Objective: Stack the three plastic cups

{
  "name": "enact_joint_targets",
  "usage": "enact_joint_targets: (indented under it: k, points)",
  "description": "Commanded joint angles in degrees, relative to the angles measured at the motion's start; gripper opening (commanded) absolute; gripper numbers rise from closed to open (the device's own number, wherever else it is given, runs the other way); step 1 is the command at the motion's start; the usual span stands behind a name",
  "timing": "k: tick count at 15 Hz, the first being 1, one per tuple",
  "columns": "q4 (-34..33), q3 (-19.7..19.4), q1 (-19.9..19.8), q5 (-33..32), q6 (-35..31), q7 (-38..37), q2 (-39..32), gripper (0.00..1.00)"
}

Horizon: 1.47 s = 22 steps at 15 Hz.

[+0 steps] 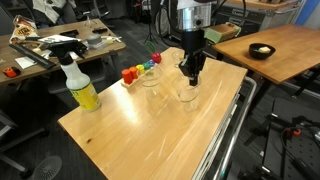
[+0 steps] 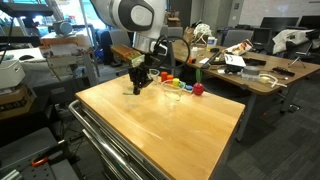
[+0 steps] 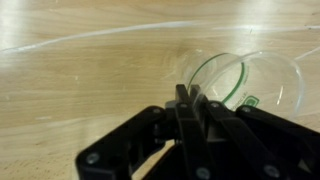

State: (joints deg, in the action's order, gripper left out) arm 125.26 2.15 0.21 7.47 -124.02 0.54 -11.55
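Note:
The robot's gripper will next lift toward the round red piece, then lower and release the rim of the clear plastic cup over another clear cup [image 2: 170,96], which stands between the gripper and that piece.
My gripper [image 1: 189,75] hangs over the far part of the wooden table [image 1: 150,140], also seen in an exterior view [image 2: 136,86]. In the wrist view its fingers [image 3: 185,96] are pressed together on the rim wall of a clear plastic cup [image 3: 255,80], which appears tilted. In an exterior view this cup [image 1: 186,95] is right under the gripper. A second clear cup [image 1: 150,80] stands just beside it, near the blocks. A third clear cup stands just behind the cup under the gripper.
A yellow spray bottle [image 1: 80,85] stands near one table edge. Small coloured blocks [image 1: 140,68] lie in a row behind the cups, also seen in an exterior view [image 2: 180,82]. Another wooden table [image 1: 280,45] with a black bowl stands close by.

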Motion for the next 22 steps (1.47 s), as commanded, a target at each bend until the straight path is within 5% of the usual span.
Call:
enact_joint_targets:
  k: [1, 7, 15, 22]
  points:
    - [-3.3, -0.4, -0.4, 2.1, 5.0, -1.2, -0.3, 0.0]
    - [-6.2, -0.8, -1.2, 5.8, 10.2, -1.1, 3.6, 0.01]
    - [-6.4, -5.1, -3.8, 8.2, 5.5, -6.3, 14.5, 0.01]
    - [-6.3, -7.9, -5.8, 14.7, -4.8, -6.5, 8.8, 0.01]
